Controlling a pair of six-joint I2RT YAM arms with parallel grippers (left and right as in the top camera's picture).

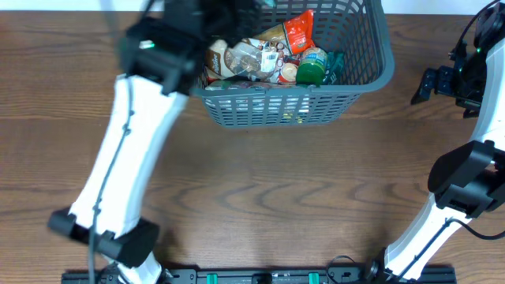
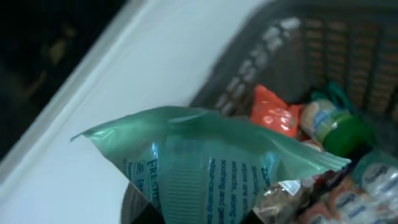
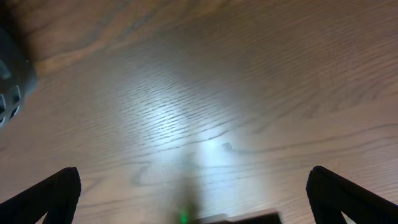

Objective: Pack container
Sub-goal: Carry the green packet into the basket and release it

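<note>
I will use my left gripper to lower the teal green packet (image 2: pixel 205 168) into the container beside the green-capped jar and then open the gripper, as the packet is still above the container's rim.
The dark grey container (image 1: pixel 371 79) stands at the back middle of the table, holding several snack packets, an orange packet (image 1: pixel 300 31) and a green-capped jar (image 1: pixel 312 69). My left gripper is over the container's left part, its fingers out of the overhead view beyond the top edge. In the left wrist view it is shut on a teal green packet of wipes, held above the container (image 2: pixel 348 43), the orange packet (image 2: pixel 273 112) and the jar (image 2: pixel 339 127). My right gripper (image 3: pixel 193 193) is open and empty over bare table at the far right (image 1: pixel 430 83).
The wooden table (image 1: pixel 276 189) stretches in front of the container. The container's corner shows at the left edge of the right wrist view (image 3: pixel 11 81). Arm bases stand at the front left and front right.
</note>
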